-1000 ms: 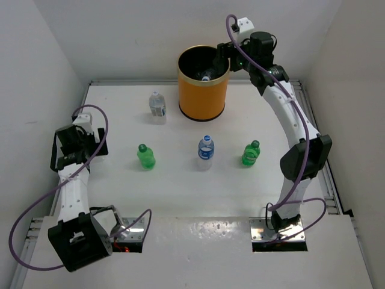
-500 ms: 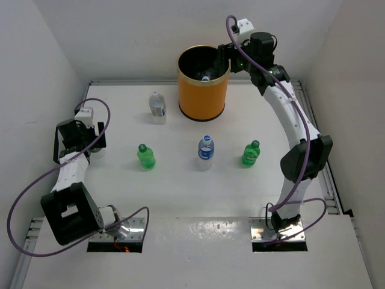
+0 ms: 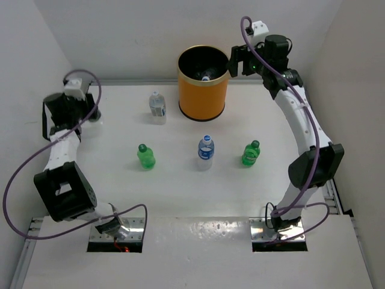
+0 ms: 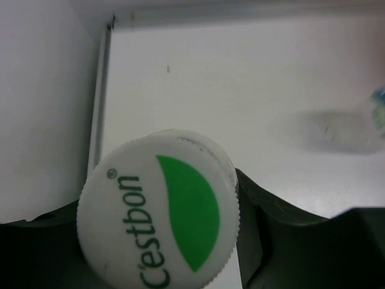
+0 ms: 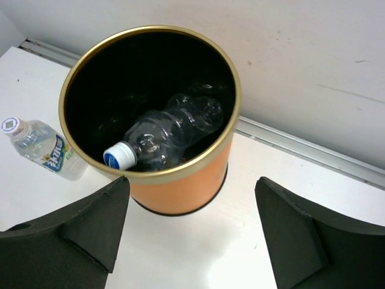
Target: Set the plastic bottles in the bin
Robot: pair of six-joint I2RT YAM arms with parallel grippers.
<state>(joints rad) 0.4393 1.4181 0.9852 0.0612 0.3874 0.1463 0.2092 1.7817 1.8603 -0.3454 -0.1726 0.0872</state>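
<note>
The bin's rim stands high, so next my left gripper needs to rise and swing to the right in the top view over the bin's opening (image 3: 203, 62) to release the bottle.
The orange bin (image 3: 203, 96) stands at the back of the table. It holds a clear bottle with a blue cap (image 5: 120, 158). My right gripper (image 5: 192, 235) hangs open and empty just right of the bin's rim (image 3: 231, 60). My left gripper (image 3: 91, 112) is at the far left, and its jaws are shut on a plastic bottle with a white, green-marked cap (image 4: 159, 211); the top view hides that bottle. On the table stand a clear bottle (image 3: 157, 105), a green bottle (image 3: 145, 156), a blue-capped clear bottle (image 3: 206, 150) and a second green bottle (image 3: 250, 153).
White walls close in the table at the left, back and right, with a metal rail (image 3: 90, 84) along the edges. The left gripper is close to the left wall (image 4: 42, 120). A blurred bottle (image 4: 376, 114) shows at the right edge of the left wrist view.
My left arm has swung toward the back left, and its jaws have narrowed round the white-capped bottle. My right gripper has drawn back to the right of the bin's mouth.
</note>
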